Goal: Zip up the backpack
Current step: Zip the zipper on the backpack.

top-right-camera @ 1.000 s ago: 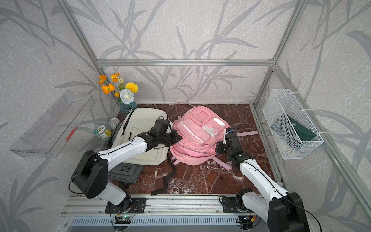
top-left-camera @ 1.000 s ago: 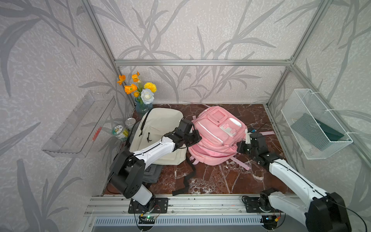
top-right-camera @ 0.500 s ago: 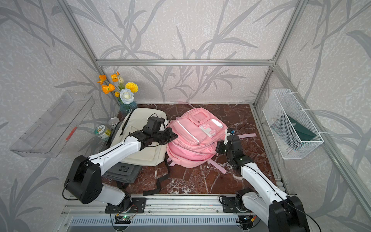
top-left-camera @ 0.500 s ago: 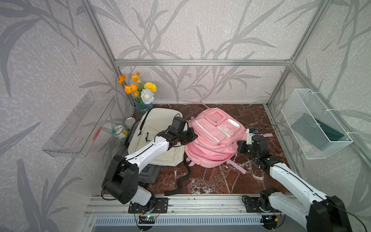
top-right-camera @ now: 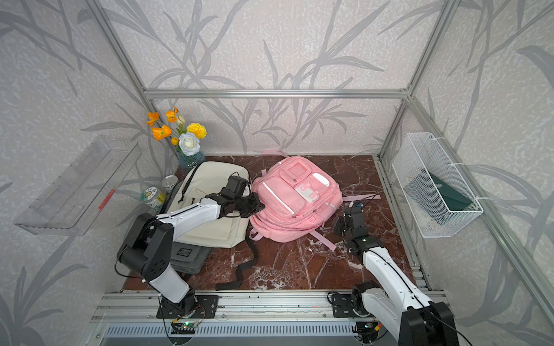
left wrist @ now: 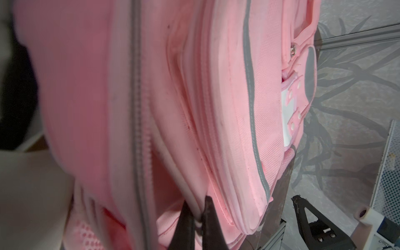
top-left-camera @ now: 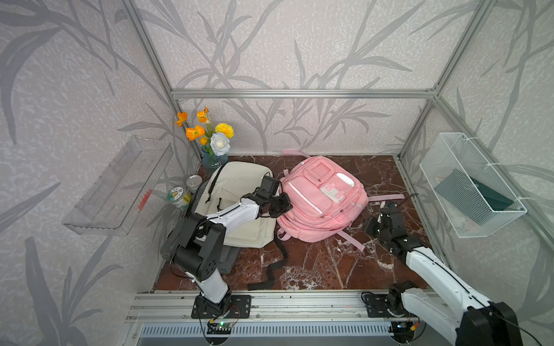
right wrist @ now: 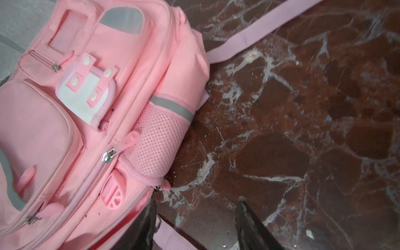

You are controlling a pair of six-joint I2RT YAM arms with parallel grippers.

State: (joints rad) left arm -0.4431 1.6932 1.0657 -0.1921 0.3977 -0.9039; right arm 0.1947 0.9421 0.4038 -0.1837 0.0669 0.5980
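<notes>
My right gripper moves down toward the backpack next, onto the small metal zipper pull (top-left-camera: pixel 348 226) (right wrist: pixel 158 187) at the mesh pocket's corner, since its open fingers are over bare floor.
The pink backpack (top-left-camera: pixel 322 200) (top-right-camera: pixel 295 200) lies front-up on the marble floor. My left gripper (top-left-camera: pixel 283 205) (top-right-camera: pixel 256 206) is at its left edge. In the left wrist view the left gripper (left wrist: pixel 198 216) is shut on a pale pink fold of the backpack's (left wrist: pixel 227 97) rim. My right gripper (top-left-camera: pixel 374 221) (top-right-camera: pixel 340 223) is by the bag's right corner. The right gripper (right wrist: pixel 197 207) is open over bare floor, both fingers just clear of the backpack's (right wrist: pixel 86 121) edge. A metal zipper slider (right wrist: pixel 109 155) and a pink pull (right wrist: pixel 165 185) show near it.
A beige backpack (top-left-camera: pixel 239 203) lies under my left arm on a grey bag (top-left-camera: pixel 227 257), with a black strap (top-left-camera: pixel 275 263) trailing forward. A flower vase (top-left-camera: pixel 214 149) and cans (top-left-camera: pixel 180 196) stand at the back left. A wire basket (top-left-camera: pixel 470 185) hangs on the right wall.
My right gripper has opened, let go at the backpack's right corner and drawn back a little. The left gripper stays shut on the bag's edge; the bag has shifted slightly.
</notes>
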